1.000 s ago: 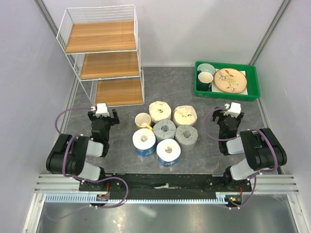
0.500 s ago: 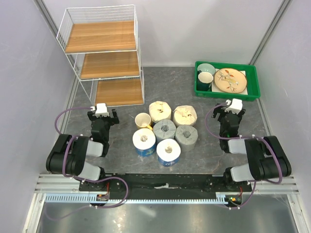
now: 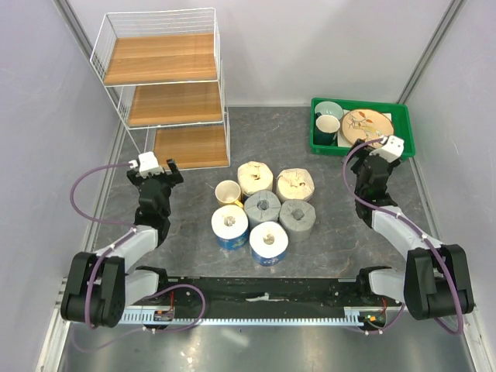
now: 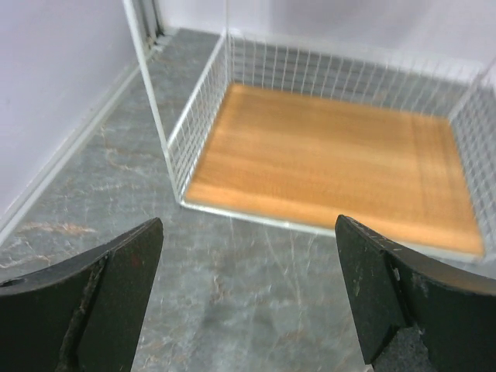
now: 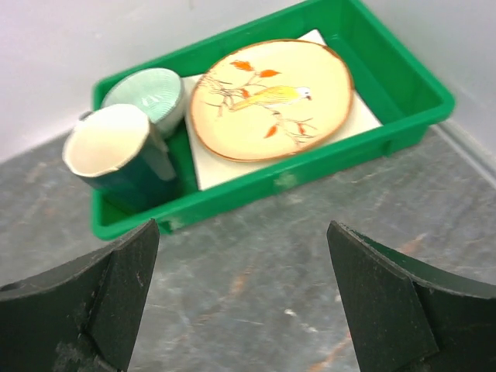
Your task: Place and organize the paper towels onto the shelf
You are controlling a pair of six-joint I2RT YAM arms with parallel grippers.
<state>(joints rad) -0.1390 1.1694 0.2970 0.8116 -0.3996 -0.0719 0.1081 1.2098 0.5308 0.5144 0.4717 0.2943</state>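
The cream roll by the mug stands to the right of my left gripper in the top view, and its core is open. I should next move across and go down astride the roll's mug-side rim (image 3: 246,179).
The paper towels stand in a cluster mid-table: two cream rolls (image 3: 255,177) (image 3: 295,184), two grey rolls (image 3: 263,207) (image 3: 297,216) and two white-and-blue rolls (image 3: 230,225) (image 3: 269,242). The shelf (image 3: 174,93), a white wire rack with three stepped wooden tiers, stands at the back left. My left gripper (image 3: 155,172) is open and empty, left of the rolls, facing the lowest tier (image 4: 333,163) just ahead of its fingers. In the left wrist view that gripper (image 4: 248,232) frames bare floor. My right gripper (image 3: 374,155) (image 5: 242,232) is open and empty, right of the rolls.
A yellow mug (image 3: 228,191) sits against the rolls' left side. The green tray (image 5: 287,182) lies just ahead of the right gripper, holding a painted plate (image 5: 271,97), a dark green mug (image 5: 116,151) and a pale bowl (image 5: 147,89). Walls close in left, right and behind.
Both arms have stretched forward. The left gripper has moved up and left toward the shelf's lowest tier, the right gripper up and right toward the green tray. The rolls have not moved.
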